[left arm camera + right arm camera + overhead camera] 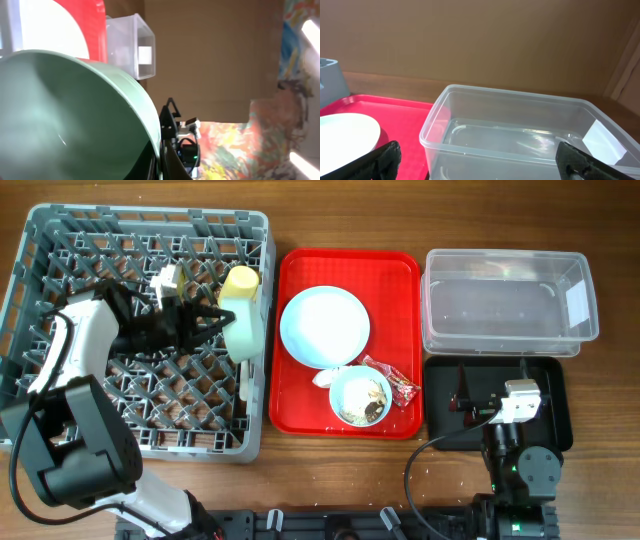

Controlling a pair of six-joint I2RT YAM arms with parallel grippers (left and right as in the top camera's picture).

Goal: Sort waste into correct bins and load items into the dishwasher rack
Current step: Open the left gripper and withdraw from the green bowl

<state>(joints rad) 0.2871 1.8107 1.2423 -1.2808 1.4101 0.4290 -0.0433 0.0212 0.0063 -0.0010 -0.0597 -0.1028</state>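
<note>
My left gripper holds the pale green bowl [246, 332] and should next lower it, away from the red tray, onto the pegs of the rack [60, 240] beside the yellow cup.
The grey dishwasher rack [60, 240] fills the left. My left gripper [222, 320] is shut on the rim of a pale green bowl [246, 332], held on edge at the rack's right side; the bowl fills the left wrist view [70, 115], its rim between my fingers [162, 160]. A yellow cup [240, 279] sits just behind it. On the red tray lie the plate [324, 326], a bowl with crumbs [361, 397], a white tissue [325, 377] and the red wrapper [396, 380]. My right gripper [492, 385] is wide open and empty over the black tray [555, 420], facing the clear tub [510, 300].
The red serving tray [300, 415] lies between the rack and the bins. In the right wrist view the clear tub [520, 135] is directly ahead, with the red tray [395, 112] and plate [345, 132] at left. A slim white piece [243, 383] stands in the rack; I cannot tell what it is.
</note>
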